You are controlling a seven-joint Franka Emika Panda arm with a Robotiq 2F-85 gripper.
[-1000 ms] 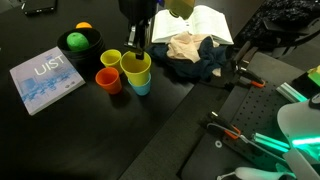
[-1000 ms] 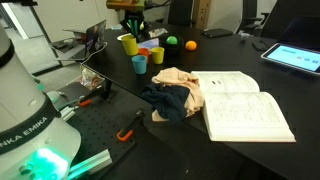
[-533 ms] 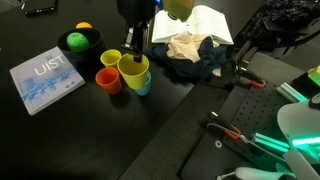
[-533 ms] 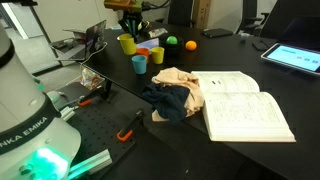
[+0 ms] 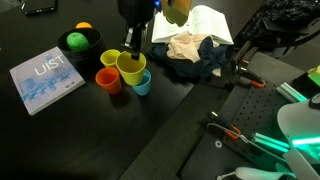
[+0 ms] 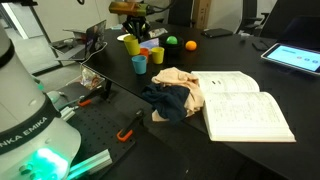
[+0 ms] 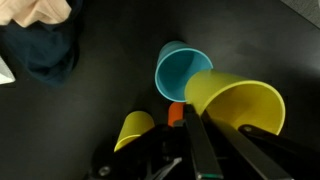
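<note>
The held yellow cup hangs beside the blue cup, so it shifts toward the blue cup's opening (image 7: pixel 184 74) next. It then goes down inside and my gripper releases the yellow cup's rim.
My gripper (image 5: pixel 135 47) is shut on the rim of a yellow cup (image 5: pixel 131 66), one finger inside and one outside, and holds it tilted just above a blue cup (image 5: pixel 142 85). In the wrist view the held yellow cup (image 7: pixel 236 100) fills the right side, with the blue cup (image 7: pixel 177 69) beyond it, an orange cup (image 7: pixel 176 113) partly hidden by a finger (image 7: pixel 196 138), and a second yellow cup (image 7: pixel 133 130) to the left. In an exterior view the gripper (image 6: pixel 131 31) hangs over the held cup (image 6: pixel 131 44), near the blue cup (image 6: pixel 140 64).
An orange cup (image 5: pixel 108 80) and another yellow cup (image 5: pixel 110 58) stand beside the blue one. A black bowl (image 5: pixel 78 42) and a blue book (image 5: pixel 45 78) lie nearby. Crumpled cloths (image 5: pixel 190 55) and an open book (image 6: pixel 245 105) lie on the black table, with tools (image 5: pixel 235 135) near its edge.
The held yellow cup has moved a little sideways from the blue cup, which now shows more. The gripper stays shut.
</note>
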